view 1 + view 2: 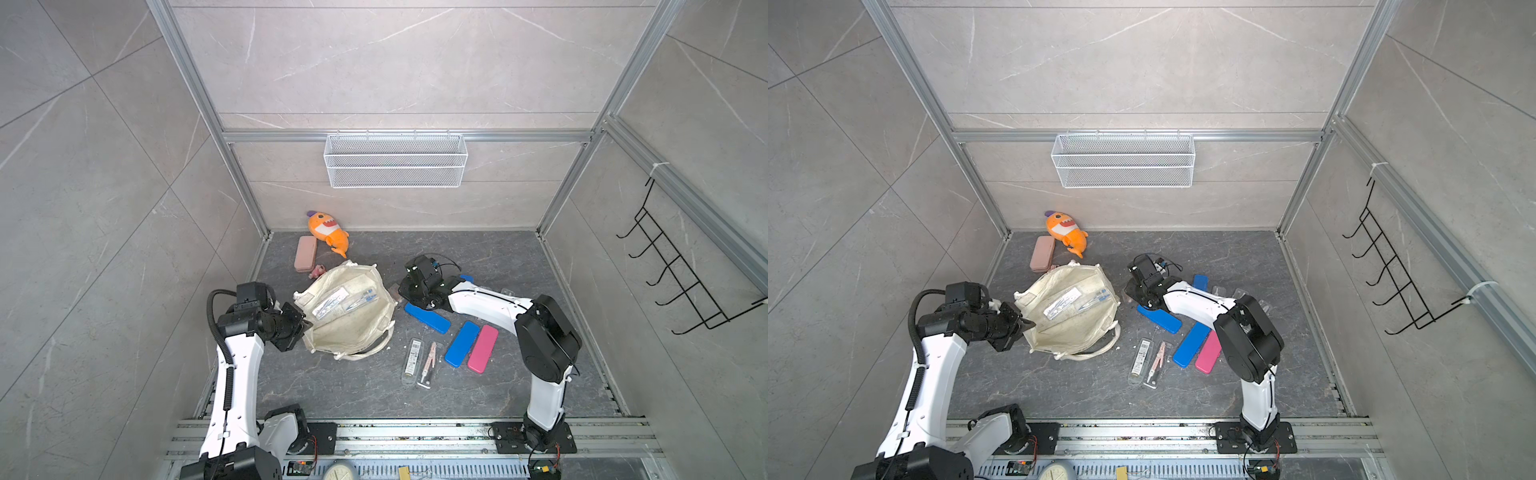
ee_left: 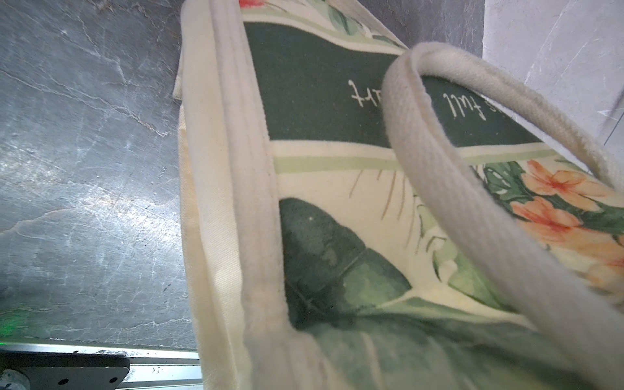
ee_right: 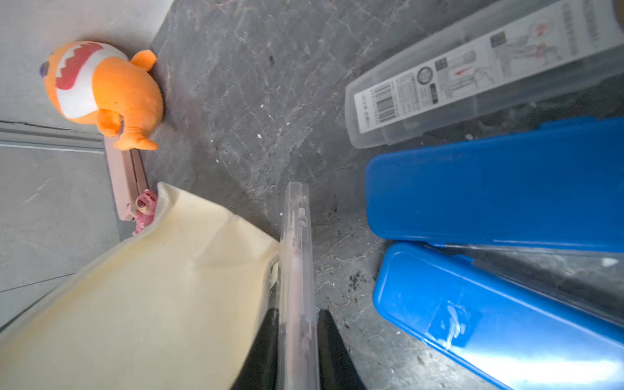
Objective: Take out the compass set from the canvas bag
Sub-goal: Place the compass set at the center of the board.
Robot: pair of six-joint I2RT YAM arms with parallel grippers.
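Observation:
I will next lower the clear compass set case in my right gripper to the floor between the bag (image 1: 353, 320) and the blue cases and let go of it there, because that part of the floor is empty.
The cream canvas bag (image 1: 353, 320) (image 1: 1071, 320) lies slumped at mid-floor; its green-printed side (image 2: 337, 101) and a handle (image 2: 439, 175) fill the left wrist view. My left gripper (image 1: 302, 326) (image 1: 1020, 324) is shut on the bag's left edge, its fingers hidden by cloth. At the bag's right side, my right gripper (image 3: 299, 314) (image 1: 400, 291) is shut on a clear compass set case (image 3: 297, 236), held edge-on against the cloth (image 3: 152, 287). Two more clear cases (image 1: 330, 303) (image 1: 360, 300) show inside the open bag. Two clear compass cases (image 1: 428, 365) (image 1: 413, 357) lie on the floor in front of the right arm, and more lie behind it.
Blue cases (image 1: 428, 318) (image 1: 461, 344) and a pink case (image 1: 482, 349) lie under and beside the right arm. An orange plush (image 1: 328, 232), a beige case (image 1: 305, 253) and a small pink toy (image 1: 316, 271) sit at the back left. A wire basket (image 1: 395, 160) hangs on the back wall.

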